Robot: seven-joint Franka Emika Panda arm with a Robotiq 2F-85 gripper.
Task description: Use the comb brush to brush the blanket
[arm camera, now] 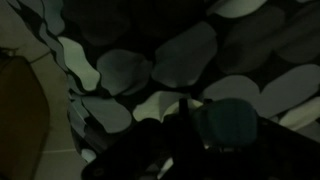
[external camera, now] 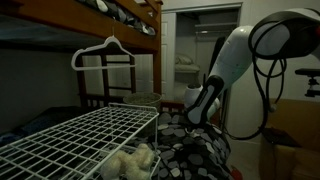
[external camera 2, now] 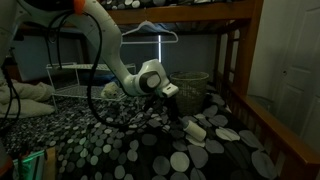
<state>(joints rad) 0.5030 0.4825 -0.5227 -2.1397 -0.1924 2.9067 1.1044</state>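
I should next carry the lint roller in my gripper toward the wicker basket, lower it onto the blanket (external camera 2: 120,140) beside the basket and let go, because the bed under the blanket will support it there.
The blanket (external camera 2: 120,140), black with white and grey polka dots, covers the bed in both exterior views (external camera: 195,155) and fills the dark wrist view (arm camera: 180,55). My gripper (external camera 2: 182,118) points down at it, fingertips above the fabric; it also shows in an exterior view (external camera: 193,118). A pale lint roller is held in the fingertips above the blanket. In the wrist view a rounded teal-grey roller handle shows beside the dark jaws (arm camera: 200,115).
A white wire rack (external camera: 80,135) fills the foreground, with a fluffy cream lump (external camera: 130,160) beneath it. A white hanger (external camera 2: 155,30) hangs from the wooden bunk frame (external camera 2: 235,60). A wicker basket (external camera 2: 192,85) stands behind the gripper. A pillow (external camera 2: 30,92) lies far off.
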